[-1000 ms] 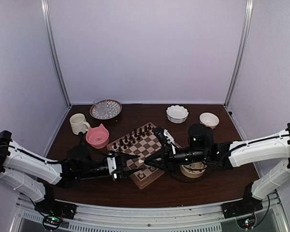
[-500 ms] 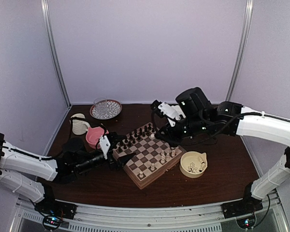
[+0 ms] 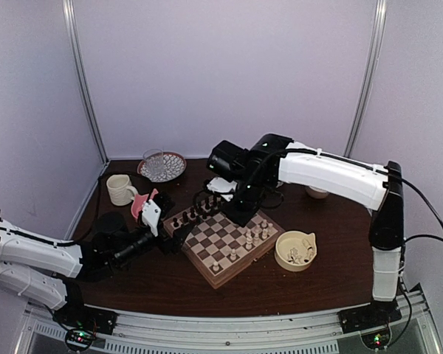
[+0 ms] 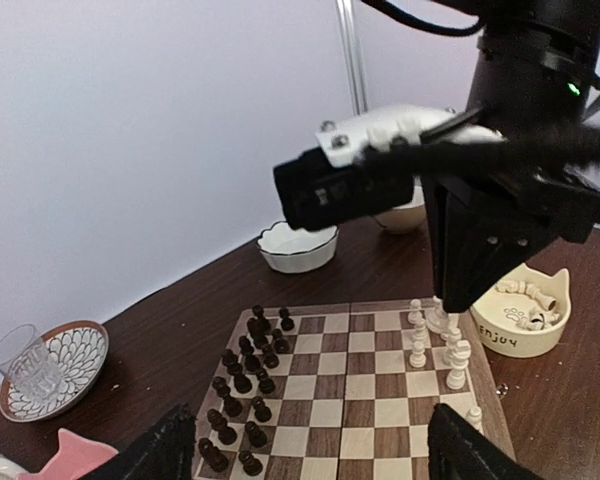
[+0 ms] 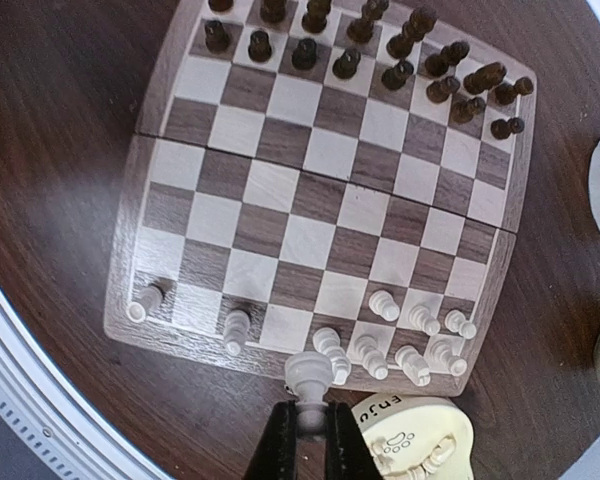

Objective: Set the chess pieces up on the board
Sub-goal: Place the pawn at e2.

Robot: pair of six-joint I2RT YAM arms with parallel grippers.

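The right gripper lowers the piece onto the empty light square (image 3: pixel 240 237) (image 5: pixel 338 297) below it beside the cream-white front row next. It then releases the piece, extending that row.
The board (image 3: pixel 220 237) lies at an angle mid-table. Dark brown figures (image 3: pixel 199 210) fill its far-left rows. Several cream-white chess pieces (image 3: pixel 252 236) stand along its near-right edge, with more in a cream cat-shaped bowl (image 3: pixel 295 251). My right gripper (image 3: pixel 241 216) hangs over the board's far part, shut on a cream-white piece (image 5: pixel 308 378), which sits above the board's white-side edge in the right wrist view (image 5: pixel 310 240). My left gripper (image 3: pixel 171 228) is open and empty at the board's left corner; the left wrist view shows the board (image 4: pixel 370 400) between its fingers.
A pink cat bowl (image 3: pixel 140 206) and a cream mug (image 3: pixel 120 189) stand left of the board. A glass on a patterned plate (image 3: pixel 161 166) is at the back. A small white bowl (image 3: pixel 317 193) peeks out behind the right arm, and a scalloped white bowl (image 4: pixel 298 245) sits behind the board.
The right arm has moved away from the left gripper and come down a little over the board with a white piece. The left gripper has drawn back to the left, off the board.
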